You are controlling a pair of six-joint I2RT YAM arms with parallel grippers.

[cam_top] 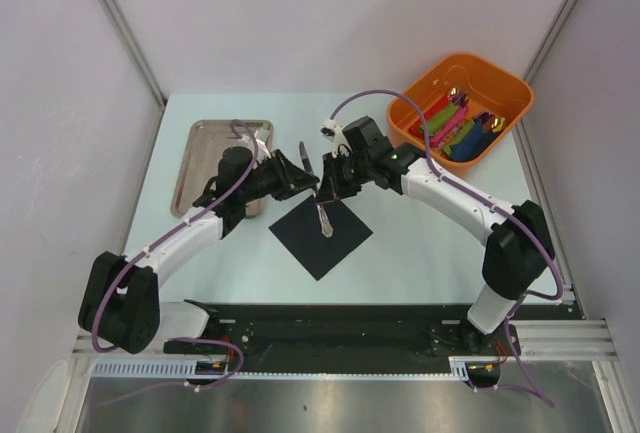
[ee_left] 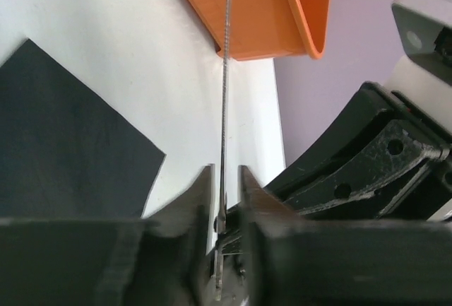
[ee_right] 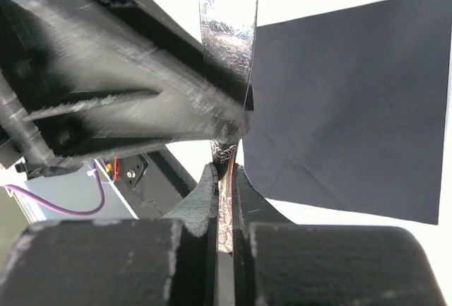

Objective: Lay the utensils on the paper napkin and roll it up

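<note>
The right gripper moves down toward the napkin's middle point(cam_top: 319, 237) point(ee_right: 353, 112) next and releases the ornate handle there, because the black napkin lies flat and open below the utensil.
The black paper napkin point(cam_top: 320, 238) lies flat mid-table, one corner pointing at me; it also shows in the wrist views point(ee_left: 63, 143) point(ee_right: 346, 94). Both grippers meet above its far corner. My right gripper point(cam_top: 328, 191) point(ee_right: 226, 179) is shut on the ornate handle of a shiny utensil point(ee_right: 227, 30). The same slim utensil point(ee_left: 224, 94) runs edge-on between my left gripper's point(cam_top: 305, 181) point(ee_left: 226, 179) fingers, which stand slightly apart with a gap beside it. A silvery utensil end point(cam_top: 324, 217) shows over the napkin; I cannot tell whether it rests on it.
A steel tray point(cam_top: 205, 153) sits at the far left. An orange bin point(cam_top: 505, 93) point(ee_left: 247, 9) at the far right holds coloured rolled napkins point(cam_top: 455, 128). White walls close in the table on three sides.
</note>
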